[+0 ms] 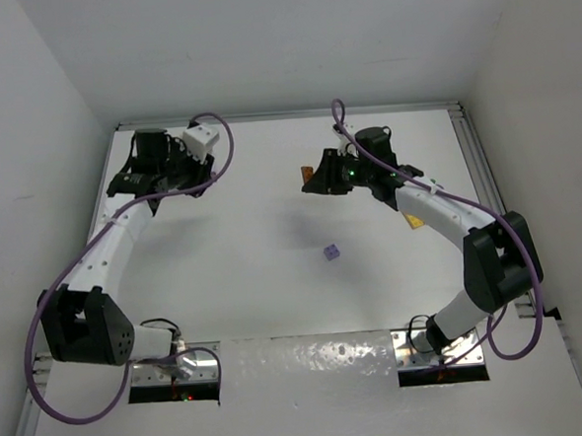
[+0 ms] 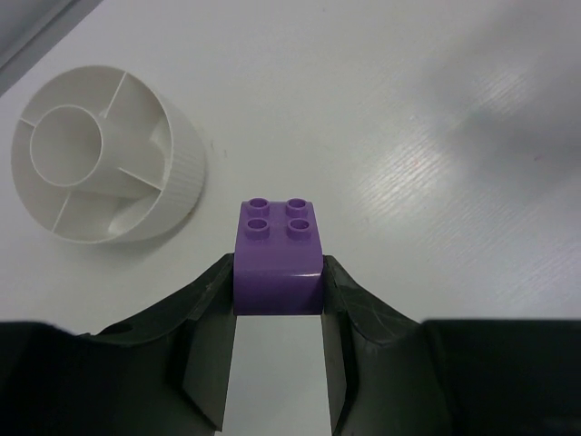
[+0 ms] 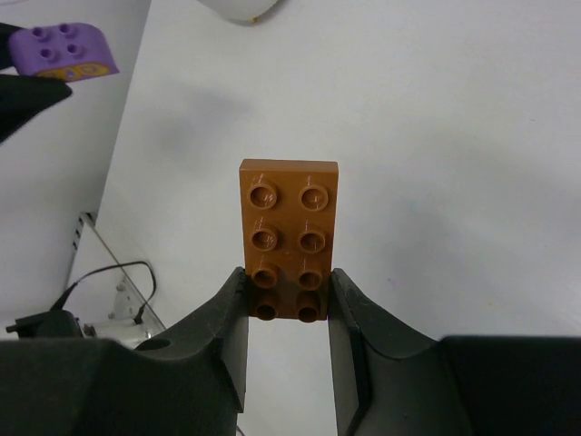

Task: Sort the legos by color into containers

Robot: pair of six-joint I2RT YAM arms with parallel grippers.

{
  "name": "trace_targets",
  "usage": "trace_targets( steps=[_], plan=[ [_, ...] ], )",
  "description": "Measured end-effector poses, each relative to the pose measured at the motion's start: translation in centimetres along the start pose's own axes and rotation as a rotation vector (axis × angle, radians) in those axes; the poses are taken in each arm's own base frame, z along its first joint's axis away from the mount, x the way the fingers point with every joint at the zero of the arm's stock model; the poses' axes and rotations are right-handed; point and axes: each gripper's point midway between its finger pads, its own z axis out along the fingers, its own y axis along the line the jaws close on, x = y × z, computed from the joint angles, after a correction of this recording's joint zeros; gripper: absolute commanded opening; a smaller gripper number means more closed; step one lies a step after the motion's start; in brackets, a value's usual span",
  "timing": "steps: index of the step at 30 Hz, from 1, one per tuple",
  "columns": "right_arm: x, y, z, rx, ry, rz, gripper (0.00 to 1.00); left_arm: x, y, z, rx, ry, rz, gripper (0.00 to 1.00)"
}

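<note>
Next, my left gripper moves outward, toward the left in its wrist view, lowers the purple lego and releases it, since the bowl's near section (image 2: 109,212) shows empty there.
My left gripper (image 2: 278,286) is shut on a purple lego (image 2: 278,254) with a rounded side, holding it above the table. The white divided bowl (image 2: 182,159) stands ahead and to the left of it, and the sections I can see hold nothing. From above, the left gripper (image 1: 186,157) is at the back left next to the bowl (image 1: 202,137). My right gripper (image 3: 289,295) is shut on a long orange lego (image 3: 289,227), which sticks out past its fingertips. This gripper (image 1: 313,177) hovers at the back centre. A second purple lego (image 1: 331,253) lies loose mid-table.
A small yellow piece (image 1: 416,223) shows beside the right forearm. The right wrist view catches the left gripper's purple lego (image 3: 64,50) at top left and the bowl's edge (image 3: 238,9) at the top. Walls close in on three sides.
</note>
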Motion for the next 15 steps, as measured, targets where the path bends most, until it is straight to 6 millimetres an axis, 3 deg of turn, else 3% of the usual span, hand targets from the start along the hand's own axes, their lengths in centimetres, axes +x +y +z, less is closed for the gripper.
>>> trace_targets(
  steps=[3, 6, 9, 12, 15],
  plan=[
    [0.7, -0.3, 0.0, 0.016, 0.023, -0.019, 0.00, -0.3, 1.6, -0.4, -0.032, 0.051, -0.065, 0.00],
    [1.4, -0.2, 0.1, 0.024, 0.047, -0.040, 0.00, -1.0, 6.4, 0.0, -0.114, 0.126, -0.158, 0.00],
    [1.9, 0.0, 0.2, 0.027, 0.060, -0.059, 0.00, -0.2, 10.7, 0.9, -0.183, 0.202, -0.249, 0.00],
    [2.1, 0.2, 0.3, 0.027, 0.068, -0.070, 0.00, 2.1, 12.8, 1.9, -0.223, 0.279, -0.316, 0.00],
    [2.2, 0.2, 0.3, 0.031, 0.072, -0.073, 0.00, 4.0, 13.0, 2.8, -0.226, 0.342, -0.347, 0.00]
  ],
)
